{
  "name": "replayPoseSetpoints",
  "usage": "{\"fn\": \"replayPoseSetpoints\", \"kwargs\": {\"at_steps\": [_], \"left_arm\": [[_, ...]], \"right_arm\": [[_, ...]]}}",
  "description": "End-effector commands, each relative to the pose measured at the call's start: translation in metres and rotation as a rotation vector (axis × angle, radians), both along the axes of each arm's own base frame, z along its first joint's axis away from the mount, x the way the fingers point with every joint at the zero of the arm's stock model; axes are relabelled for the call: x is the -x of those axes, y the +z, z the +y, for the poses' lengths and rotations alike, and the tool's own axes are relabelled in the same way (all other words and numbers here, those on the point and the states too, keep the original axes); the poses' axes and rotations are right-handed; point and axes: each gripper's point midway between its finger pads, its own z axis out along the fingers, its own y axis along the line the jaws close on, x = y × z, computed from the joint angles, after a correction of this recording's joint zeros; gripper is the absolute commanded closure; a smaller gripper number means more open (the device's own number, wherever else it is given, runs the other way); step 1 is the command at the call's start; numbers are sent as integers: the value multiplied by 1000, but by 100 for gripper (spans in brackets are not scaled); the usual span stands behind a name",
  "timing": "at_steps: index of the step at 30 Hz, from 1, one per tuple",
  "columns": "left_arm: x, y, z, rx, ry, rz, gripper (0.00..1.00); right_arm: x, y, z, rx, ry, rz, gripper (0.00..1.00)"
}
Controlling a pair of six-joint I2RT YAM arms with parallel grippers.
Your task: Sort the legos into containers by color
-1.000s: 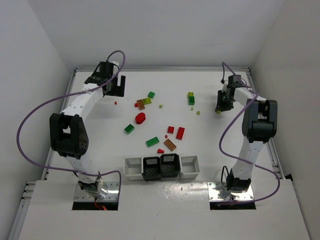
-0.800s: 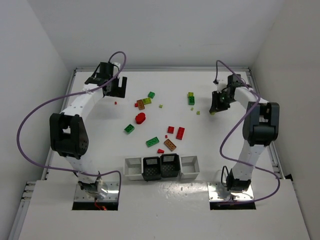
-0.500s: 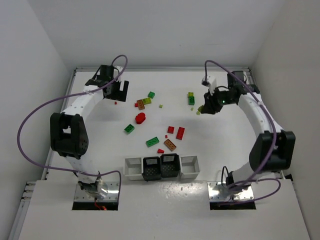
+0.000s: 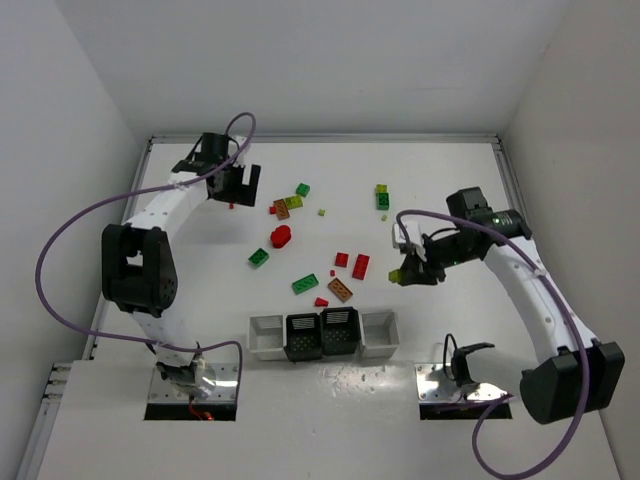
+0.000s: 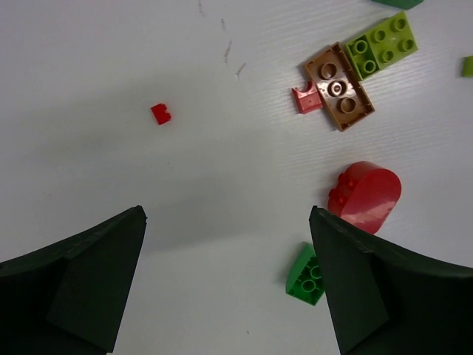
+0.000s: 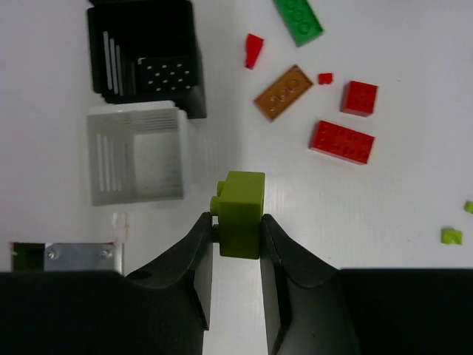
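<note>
My right gripper should move its brick back and left in the top view over the white end container's opening and release it, as that container is empty.
My right gripper is shut on a yellow-green brick and holds it above the table, right of the red bricks. In the right wrist view the brick sits between my fingers, just right of the white end container. The four joined containers stand at the near middle. My left gripper is open at the far left, and in its wrist view a tiny red piece lies ahead of it. Legos lie scattered mid-table.
Near the left gripper lie an orange-brown brick, a yellow-green brick, a rounded red piece and a green brick. Below the right gripper lie red bricks, an orange-brown brick and a black container.
My right arm swung from the far right edge toward the near middle, carrying the yellow-green brick close to the containers. My left gripper shifted slightly right.
</note>
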Motion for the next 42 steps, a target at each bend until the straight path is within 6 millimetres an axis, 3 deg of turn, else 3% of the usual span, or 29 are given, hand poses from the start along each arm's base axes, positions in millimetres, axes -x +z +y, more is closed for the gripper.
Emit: {"fn": "replayPoseSetpoints", "kwargs": {"at_steps": [1, 3, 6, 7, 9, 12, 17, 18, 23, 24, 33, 34, 36, 40, 42], "left_arm": [[7, 4, -20, 70, -59, 4, 1], [10, 16, -29, 88, -104, -22, 1], [18, 2, -30, 73, -131, -9, 1], [18, 3, -32, 82, -138, -26, 1], [28, -17, -31, 79, -137, 10, 2], [43, -28, -35, 110, -147, 43, 2], [57, -31, -37, 139, -153, 35, 2], [55, -30, -38, 147, -144, 28, 2], [44, -14, -42, 163, -146, -14, 2], [44, -20, -42, 169, -137, 1, 2], [26, -5, -59, 229, -190, -23, 0], [22, -4, -59, 229, -191, -27, 0], [20, -4, -61, 236, -197, -26, 0], [5, -1, -64, 250, -184, -39, 0], [-6, -1, -64, 244, -179, -50, 0]], "right_arm": [[37, 5, 7, -41, 131, -17, 100], [46, 4, 10, -43, 157, -26, 100], [57, -5, 6, 0, 162, -9, 100], [57, -8, 4, 25, 159, -5, 100], [58, -10, 3, 54, 156, 3, 100], [51, -11, 13, 73, 90, 88, 100], [52, -12, 27, 119, 131, 141, 100], [55, -20, 27, 142, 152, 134, 100], [60, -19, 37, 168, 137, 117, 100], [60, -27, 36, 202, 137, 141, 100], [77, -38, 46, 292, 171, 148, 100], [78, -38, 49, 287, 176, 144, 98], [79, -43, 51, 319, 181, 144, 76], [85, -49, 53, 351, 164, 164, 54], [81, -50, 55, 352, 145, 138, 50]]}}
